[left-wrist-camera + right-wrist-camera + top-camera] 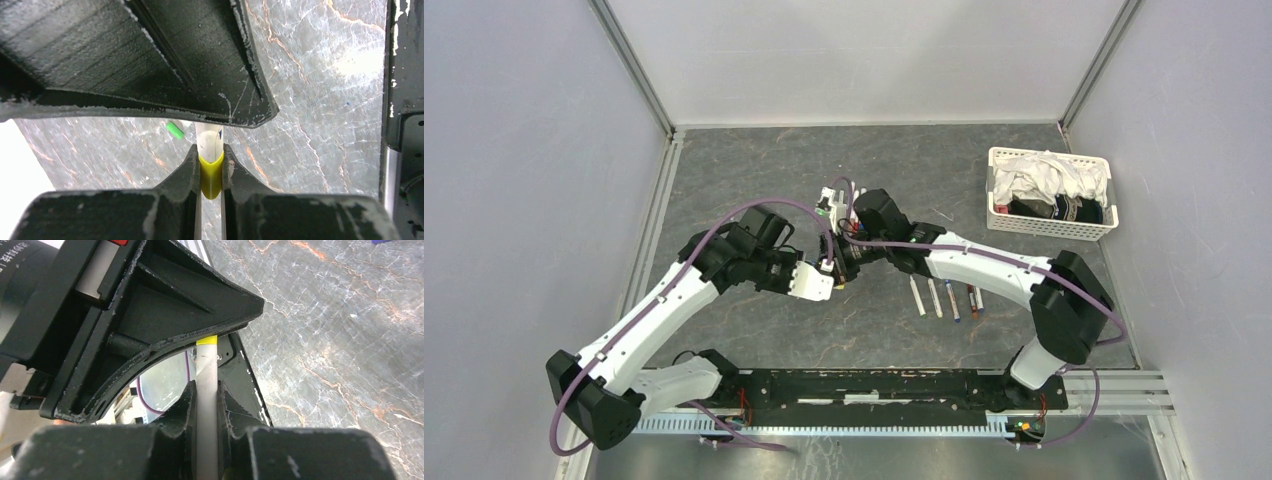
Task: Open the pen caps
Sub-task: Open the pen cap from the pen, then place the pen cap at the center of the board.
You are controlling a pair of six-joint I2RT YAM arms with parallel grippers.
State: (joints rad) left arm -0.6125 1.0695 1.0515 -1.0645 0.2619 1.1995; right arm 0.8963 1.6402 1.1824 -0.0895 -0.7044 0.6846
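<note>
The yellow cap is still on the pen's body, so I will next pull my left gripper away, then lower it to release the cap beside the pale yellow cap on the table.
My left gripper (828,276) and right gripper (845,262) meet end to end over the middle of the table, holding one pen between them. In the left wrist view my left gripper (210,150) is shut on the pen's yellow cap (211,175), and the white barrel (210,140) runs out of the cap under the right gripper's black body. In the right wrist view my right gripper (205,387) is shut on the white barrel (206,370); a yellow edge (206,341) shows where it enters the left gripper. The cap still sits on the barrel's end.
Several white pens (944,297) lie in a row right of centre. More pens (829,197) lie behind the grippers. A loose green cap (174,130) lies on the table. A white basket (996,190) of cloths stands at the back right.
</note>
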